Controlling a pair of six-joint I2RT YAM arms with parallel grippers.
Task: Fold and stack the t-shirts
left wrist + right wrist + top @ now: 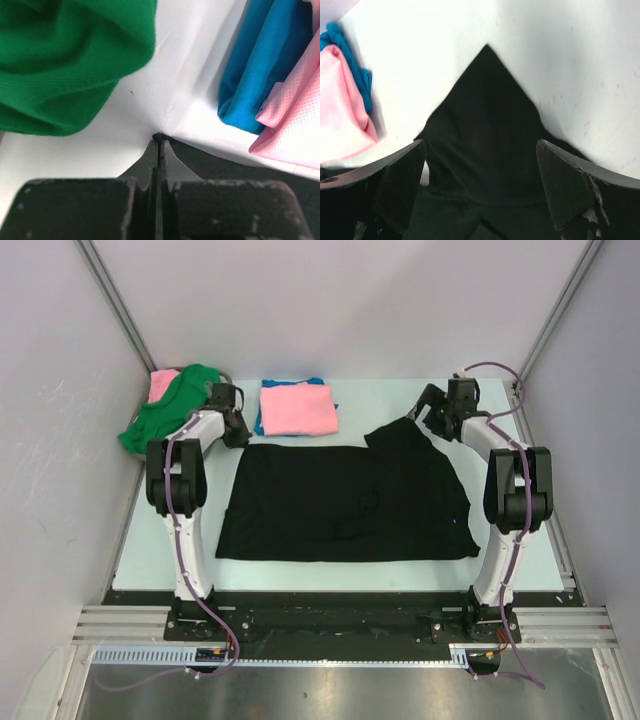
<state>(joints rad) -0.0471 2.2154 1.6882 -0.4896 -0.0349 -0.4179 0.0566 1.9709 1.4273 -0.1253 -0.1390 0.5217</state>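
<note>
The black t-shirt's pointed tip (406,420) (487,49) lies beyond the gripper's fingers. Next, my right gripper lowers and shifts outward onto it, to the left in the top view.
A large black t-shirt (345,500) lies spread flat across the middle of the table. My left gripper (238,430) is at its far left corner, and in the left wrist view the gripper (159,142) is shut, pinching the tip of that black cloth (240,165). My right gripper (425,410) hovers over the far right corner, where the cloth is folded inward. Its jaws (480,145) stand wide open on either side of the black cloth (485,130), holding nothing. A folded pink t-shirt (298,408) rests on a blue one (300,382) at the back.
A crumpled green t-shirt (165,410) lies at the back left over another pink one (160,382). In the left wrist view the green cloth (65,65) is left of the fingers, and the blue (265,65) and pink (295,125) stack is right. Walls enclose the table.
</note>
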